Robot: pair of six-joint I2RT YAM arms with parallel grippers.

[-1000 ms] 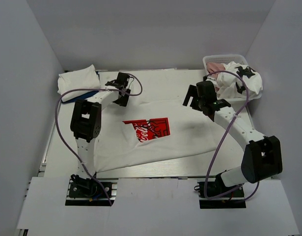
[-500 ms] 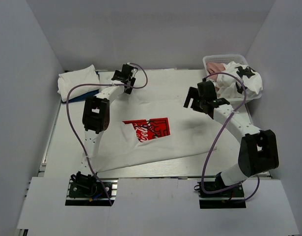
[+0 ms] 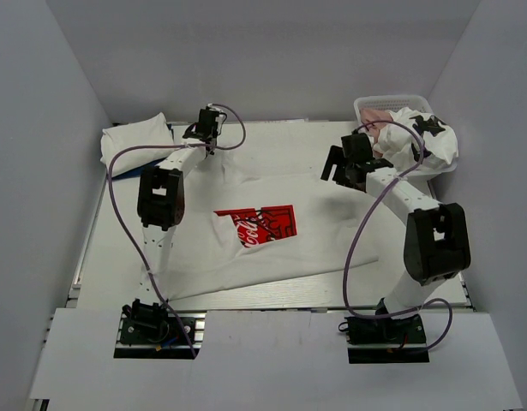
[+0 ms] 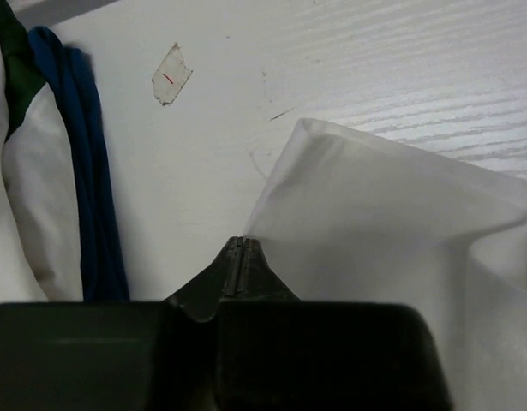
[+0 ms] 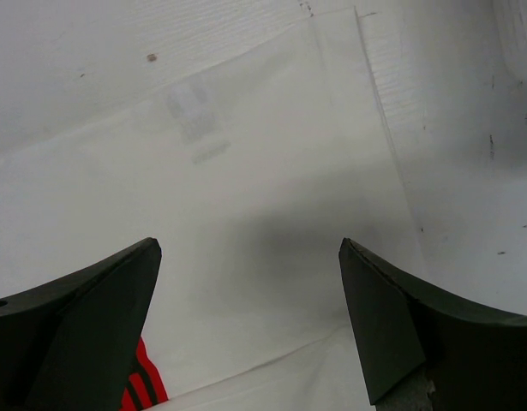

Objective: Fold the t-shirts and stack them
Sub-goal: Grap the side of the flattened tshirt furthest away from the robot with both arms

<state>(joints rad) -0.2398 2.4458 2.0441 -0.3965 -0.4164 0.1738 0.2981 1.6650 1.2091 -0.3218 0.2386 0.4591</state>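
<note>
The t-shirt's unheld far corner (image 5: 345,22) by the basket lies outward and below, so my right gripper will move outward and down onto it next with its fingers open.
A white t-shirt with a red chest print (image 3: 256,224) lies spread over the middle of the table. My left gripper (image 3: 201,130) is at its far left corner. In the left wrist view the gripper (image 4: 237,242) is shut, its tips pinching the edge of the shirt's raised corner (image 4: 374,223). My right gripper (image 3: 334,169) hovers open over the shirt's far right part. The right wrist view shows the gripper (image 5: 250,248) with its fingers wide apart above flat white cloth (image 5: 272,171) and nothing between them.
Folded white and blue tees (image 3: 134,141) are stacked at the far left, with the blue edge (image 4: 87,171) just left of my left gripper. A white lattice basket (image 3: 374,104) at the far right holds a pink tee (image 3: 379,116) and a white tee with black patches (image 3: 426,141).
My left gripper has moved to the far left onto the shirt's corner and gone from open to shut. The right arm has reached slightly farther back and stays open.
</note>
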